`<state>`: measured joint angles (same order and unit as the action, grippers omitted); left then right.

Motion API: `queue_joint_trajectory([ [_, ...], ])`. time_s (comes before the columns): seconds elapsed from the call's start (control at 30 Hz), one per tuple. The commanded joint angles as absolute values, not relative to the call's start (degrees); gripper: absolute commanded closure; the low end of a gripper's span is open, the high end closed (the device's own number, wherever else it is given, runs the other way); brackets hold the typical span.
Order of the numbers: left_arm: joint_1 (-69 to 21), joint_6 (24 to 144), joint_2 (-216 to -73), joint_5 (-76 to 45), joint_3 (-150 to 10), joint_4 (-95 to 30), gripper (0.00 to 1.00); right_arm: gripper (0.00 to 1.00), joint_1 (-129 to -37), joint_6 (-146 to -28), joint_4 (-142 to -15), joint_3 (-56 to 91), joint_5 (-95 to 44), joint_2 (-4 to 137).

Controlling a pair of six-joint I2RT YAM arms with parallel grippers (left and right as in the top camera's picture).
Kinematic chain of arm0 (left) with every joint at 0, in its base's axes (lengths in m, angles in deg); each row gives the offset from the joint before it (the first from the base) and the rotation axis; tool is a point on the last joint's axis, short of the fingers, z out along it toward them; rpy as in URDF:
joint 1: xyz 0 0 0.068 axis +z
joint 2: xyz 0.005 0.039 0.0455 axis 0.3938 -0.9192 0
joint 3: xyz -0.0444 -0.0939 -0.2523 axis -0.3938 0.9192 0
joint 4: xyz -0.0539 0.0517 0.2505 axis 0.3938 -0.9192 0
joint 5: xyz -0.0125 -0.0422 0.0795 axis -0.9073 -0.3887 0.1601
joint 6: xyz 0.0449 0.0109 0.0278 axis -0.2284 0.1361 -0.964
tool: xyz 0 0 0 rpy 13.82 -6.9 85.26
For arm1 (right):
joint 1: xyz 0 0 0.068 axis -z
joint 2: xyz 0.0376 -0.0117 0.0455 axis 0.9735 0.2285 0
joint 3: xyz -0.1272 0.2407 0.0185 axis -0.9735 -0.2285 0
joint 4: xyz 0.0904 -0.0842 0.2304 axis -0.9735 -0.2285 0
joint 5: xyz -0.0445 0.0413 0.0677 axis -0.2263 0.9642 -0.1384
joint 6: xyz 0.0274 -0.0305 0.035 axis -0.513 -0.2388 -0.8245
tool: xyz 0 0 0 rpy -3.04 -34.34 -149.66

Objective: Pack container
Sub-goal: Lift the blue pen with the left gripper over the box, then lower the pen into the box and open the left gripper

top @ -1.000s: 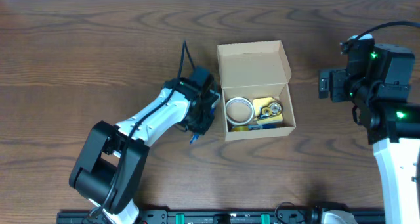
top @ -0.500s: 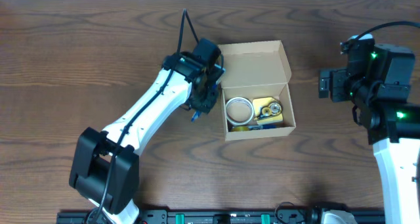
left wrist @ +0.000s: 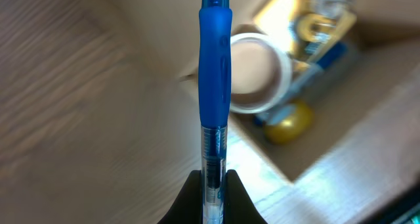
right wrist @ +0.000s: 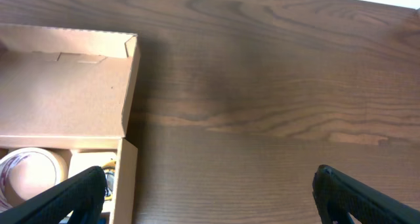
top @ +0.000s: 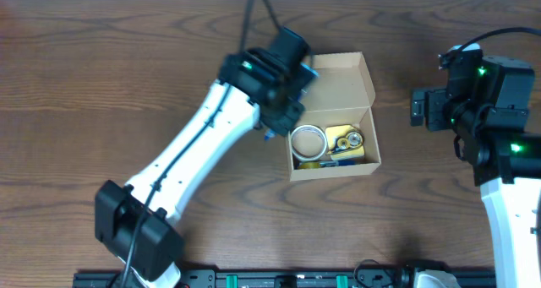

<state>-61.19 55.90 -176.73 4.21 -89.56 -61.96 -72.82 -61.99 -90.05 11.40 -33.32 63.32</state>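
Observation:
The pen points at an angle to the sides of the box, so my left gripper will next turn, then move back and down inside the near side of the box.
The container (top: 369, 134) is a tan cardboard box, open, with its flap lid (top: 328, 80) laid back. Inside lie a white tape roll (top: 308, 141), a correction tape on a yellow pad (top: 347, 140) and a blue pen. My left gripper (top: 272, 123) hangs over the box's left wall, shut on a blue pen (top: 267, 134). In the left wrist view that pen (left wrist: 215, 86) stands straight up from the gripper (left wrist: 214, 201), over the white roll (left wrist: 259, 73). My right gripper (top: 420, 109) stays right of the box, open and empty (right wrist: 213, 198).
The dark wooden table (top: 101, 77) stretches around the box. In the right wrist view the lid (right wrist: 65, 92) lies at the left, with bare wood (right wrist: 275, 106) between the fingers. A black rail (top: 279, 279) runs along the front edge.
My left arm has swung away from the front edge and to the right, carrying the blue pen from beside the box's left wall to above that wall. The right arm has not moved.

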Motion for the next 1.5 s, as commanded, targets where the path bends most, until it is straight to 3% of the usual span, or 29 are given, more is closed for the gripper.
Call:
queue_joint_trajectory([
  [0.0,-65.3,51.6,-177.0,3.4,-90.6,-60.1,0.94,0.01,-72.4,-62.8,-90.1,11.3,-32.8,62.6],
  [0.7,-68.3,47.1,-188.3,-6.7,-90.6,-54.2,0.94,0.01,-72.4,-62.8,-89.9,11.3,-31.6,57.7],
  [1.1,-68.6,31.1,-188.3,-13.1,-90.5,-59.4,0.92,0.01,-72.4,-62.8,-89.9,11.3,-30.0,55.9],
  [1.47,-69.1,26.6,-191.3,-15.3,-90.5,-63.0,0.88,0.01,-72.4,-62.8,-89.6,11.3,-29.9,52.8],
])
